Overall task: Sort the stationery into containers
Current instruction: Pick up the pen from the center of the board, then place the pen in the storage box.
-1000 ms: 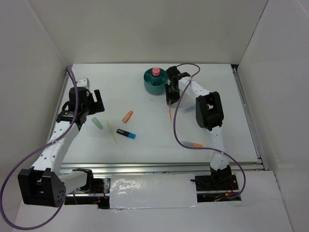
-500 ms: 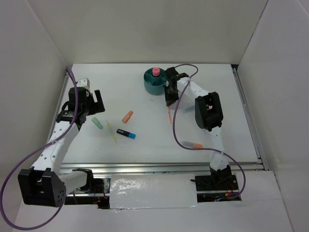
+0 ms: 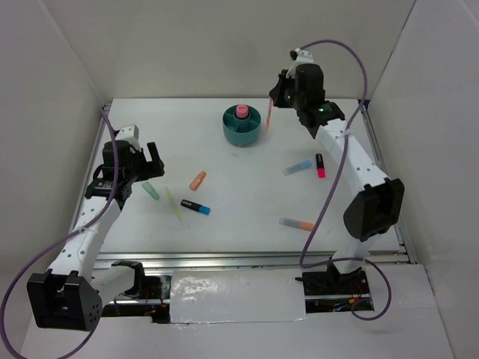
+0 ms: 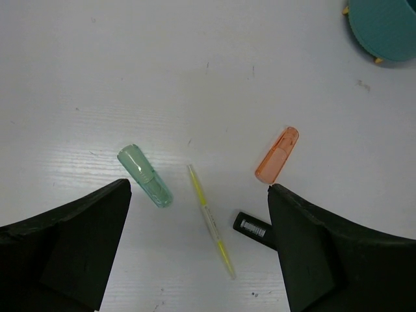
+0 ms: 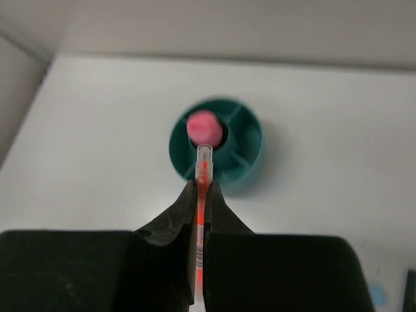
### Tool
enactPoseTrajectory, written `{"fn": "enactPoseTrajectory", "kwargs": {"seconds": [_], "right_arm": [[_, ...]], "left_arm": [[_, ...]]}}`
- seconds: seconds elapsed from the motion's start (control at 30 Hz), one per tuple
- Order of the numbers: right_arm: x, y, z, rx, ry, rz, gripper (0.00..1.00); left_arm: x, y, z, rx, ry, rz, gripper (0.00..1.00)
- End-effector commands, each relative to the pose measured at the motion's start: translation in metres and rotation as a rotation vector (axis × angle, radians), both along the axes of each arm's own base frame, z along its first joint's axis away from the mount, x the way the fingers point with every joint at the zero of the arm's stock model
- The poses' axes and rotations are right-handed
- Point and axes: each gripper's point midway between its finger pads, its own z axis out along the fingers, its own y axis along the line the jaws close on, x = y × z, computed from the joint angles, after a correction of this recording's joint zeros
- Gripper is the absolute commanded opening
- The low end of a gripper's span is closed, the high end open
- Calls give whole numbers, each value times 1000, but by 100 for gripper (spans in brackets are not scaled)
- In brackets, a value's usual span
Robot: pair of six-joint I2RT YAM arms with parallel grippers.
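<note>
The cup's empty outer section (image 3: 254, 120) (image 5: 249, 136) sits below and to the left in the top view, so next my right gripper should move over it, lower and release the pen.
The teal organizer cup (image 3: 233, 134) stands at the back middle with a pink marker (image 3: 242, 111) upright in its centre well. My right gripper (image 3: 272, 103) is raised just right of the cup and shut on a thin orange-red pen (image 3: 268, 117). In the right wrist view the pen (image 5: 203, 170) sticks out of my gripper (image 5: 202, 189) above the cup (image 5: 250, 166). My left gripper (image 4: 198, 192) is open and empty above a mint green marker (image 4: 145, 176), a yellow pen (image 4: 210, 221), an orange stub (image 4: 277, 155) and a black marker (image 4: 252, 225).
A blue marker (image 3: 297, 167) and a red-and-black marker (image 3: 321, 166) lie right of centre. A grey-and-orange pen (image 3: 297, 223) lies nearer the front. White walls close in the table's left, back and right sides.
My right arm has lifted the orange-red pen off the table beside the cup and raised it high toward the back. My left gripper has shifted slightly.
</note>
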Motion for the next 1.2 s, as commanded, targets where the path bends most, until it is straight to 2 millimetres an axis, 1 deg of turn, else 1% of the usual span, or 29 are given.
{"fn": "enactPoseTrajectory", "kwargs": {"seconds": [0.0,0.03,0.07,0.1,0.13,0.17,0.2,0.23,0.27,0.33,0.37,0.43,0.47,0.5,0.53,0.6,0.63,0.7,0.73,0.77,0.8,0.83,0.9,0.93,1.0,1.07,1.1,1.13,1.17], "right_arm": [[20,-15,50,8,-226,-67,0],[26,-19,62,24,-275,-86,0],[29,-18,66,34,-301,-87,0],[32,-22,55,30,-291,-98,0],[38,-22,77,73,-387,-105,0],[44,-23,72,75,-400,-116,0],[49,-23,72,79,-413,-124,0],[54,-22,71,80,-416,-131,0],[66,-21,60,72,-401,-141,0],[75,-19,65,74,-435,-148,0],[82,-19,58,55,-439,-153,0],[89,-19,59,40,-469,-153,0],[95,-16,52,23,-473,-149,0],[99,-17,51,20,-480,-151,0],[104,-15,42,10,-473,-150,0],[110,-15,44,15,-486,-149,0],[115,-14,34,9,-475,-150,0],[120,-13,33,13,-485,-154,0],[124,-11,27,12,-483,-154,0],[127,-11,30,13,-494,-155,0],[131,-9,25,13,-491,-157,0],[133,-8,23,15,-492,-157,0],[137,-6,26,19,-510,-157,0],[140,-4,22,11,-509,-153,0],[143,-2,19,4,-521,-144,0],[145,3,10,-22,-524,-133,0],[146,6,10,-25,-533,-129,0],[148,7,2,-35,-526,-124,0],[148,10,-1,-37,-526,-117,0]], "left_arm": [[9,-4,27,-16,-129,-28,99],[10,-7,30,-24,-141,-43,99],[11,-8,30,-27,-145,-47,99],[12,-10,31,-31,-154,-57,99],[16,-10,34,-32,-176,-62,99],[17,-11,35,-36,-182,-67,99],[19,-13,34,-37,-179,-78,99],[21,-14,37,-39,-191,-85,99],[23,-15,37,-38,-193,-92,99],[27,-16,38,-30,-198,-105,99],[28,-15,39,-28,-200,-104,99],[31,-14,38,-22,-196,-106,99],[33,-14,40,-23,-203,-107,99],[35,-14,38,-25,-197,-106,99],[35,-14,37,-28,-197,-110,99],[38,-15,35,-32,-191,-115,99],[39,-15,35,-32,-190,-117,99],[41,-15,33,-28,-184,-119,99],[42,-14,33,-28,-183,-120,99],[43,-15,34,-26,-185,-124,99],[45,-14,34,-21,-182,-125,99],[45,-14,34,-21,-182,-125,99],[48,-12,32,-16,-176,-123,99],[48,-13,32,-17,-176,-125,99],[50,-12,30,-16,-173,-125,99],[51,-12,28,-12,-166,-127,99],[52,-13,28,-14,-163,-127,99],[52,-13,27,-13,-160,-128,99],[52,-12,28,-12,-161,-129,99]]}}
